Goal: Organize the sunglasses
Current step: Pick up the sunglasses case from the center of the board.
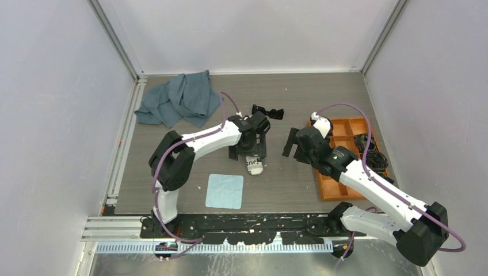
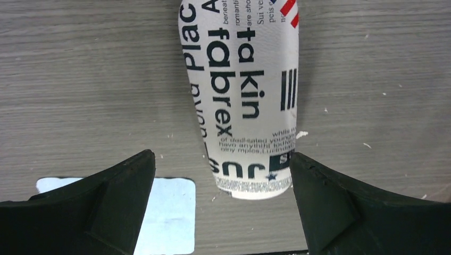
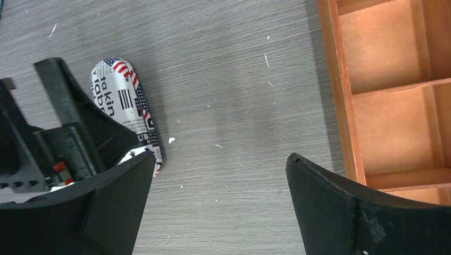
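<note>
My left gripper will next go down and to the right in the wrist view, and then it will close across the sides of the patterned case [image 1: 254, 165].
The sunglasses [image 1: 268, 110], glossy black with dark lenses, lie on the table at the far middle, apart from both grippers; neither wrist view shows them. My left gripper [image 1: 249, 154] is open and points down over the white patterned case [image 1: 254, 165]. In the left wrist view the case [image 2: 244, 95] lies between and ahead of the open gripper [image 2: 222, 159], with the right fingertip [image 2: 319, 186] close beside its near end. My right gripper [image 1: 292, 146] is open and empty over bare table [image 3: 220, 159], with the case [image 3: 127, 101] to its left.
An orange compartment tray [image 1: 328, 190] stands at the right and holds black coiled bundles [image 1: 371, 146]; its wall shows in the right wrist view [image 3: 335, 79]. A crumpled grey-blue cloth [image 1: 178, 99] lies at the far left. A small light blue cloth [image 1: 225, 190] lies near the front.
</note>
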`<state>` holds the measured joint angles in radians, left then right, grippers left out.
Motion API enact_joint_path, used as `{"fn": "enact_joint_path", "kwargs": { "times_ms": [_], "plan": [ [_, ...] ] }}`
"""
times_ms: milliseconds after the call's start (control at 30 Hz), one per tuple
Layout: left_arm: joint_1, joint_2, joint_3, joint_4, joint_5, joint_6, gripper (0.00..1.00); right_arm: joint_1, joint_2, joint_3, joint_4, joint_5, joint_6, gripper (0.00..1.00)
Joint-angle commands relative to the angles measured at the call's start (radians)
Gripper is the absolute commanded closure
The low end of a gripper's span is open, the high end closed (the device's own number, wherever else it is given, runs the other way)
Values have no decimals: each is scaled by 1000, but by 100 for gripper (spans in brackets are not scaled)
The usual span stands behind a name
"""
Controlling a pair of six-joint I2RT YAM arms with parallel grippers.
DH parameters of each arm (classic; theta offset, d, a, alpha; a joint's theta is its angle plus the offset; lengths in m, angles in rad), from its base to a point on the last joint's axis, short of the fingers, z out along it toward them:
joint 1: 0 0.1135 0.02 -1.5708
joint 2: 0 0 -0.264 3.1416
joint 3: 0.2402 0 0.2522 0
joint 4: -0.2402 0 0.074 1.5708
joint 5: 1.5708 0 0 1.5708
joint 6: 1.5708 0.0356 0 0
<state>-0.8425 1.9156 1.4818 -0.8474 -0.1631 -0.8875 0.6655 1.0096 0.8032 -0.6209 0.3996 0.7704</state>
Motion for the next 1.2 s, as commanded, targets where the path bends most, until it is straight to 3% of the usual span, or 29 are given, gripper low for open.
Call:
{"fn": "enact_joint_path", "kwargs": {
  "times_ms": [0,633,900,1033,1167],
  "plan": [
    [-5,35,34,71,20,-27,3,2,-23,-4,2,22,7,0],
    [-15,111,85,70,2,-34,23,2,25,-6,14,-21,1,0],
    [-4,114,79,74,-10,-6,44,2,29,5,11,-24,-4,0],
    [44,67,9,160,94,47,59,0,20,22,-1,-34,-28,0],
    [118,-61,-143,365,347,112,68,-18,-20,35,32,-122,-45,0]
  ]
}}
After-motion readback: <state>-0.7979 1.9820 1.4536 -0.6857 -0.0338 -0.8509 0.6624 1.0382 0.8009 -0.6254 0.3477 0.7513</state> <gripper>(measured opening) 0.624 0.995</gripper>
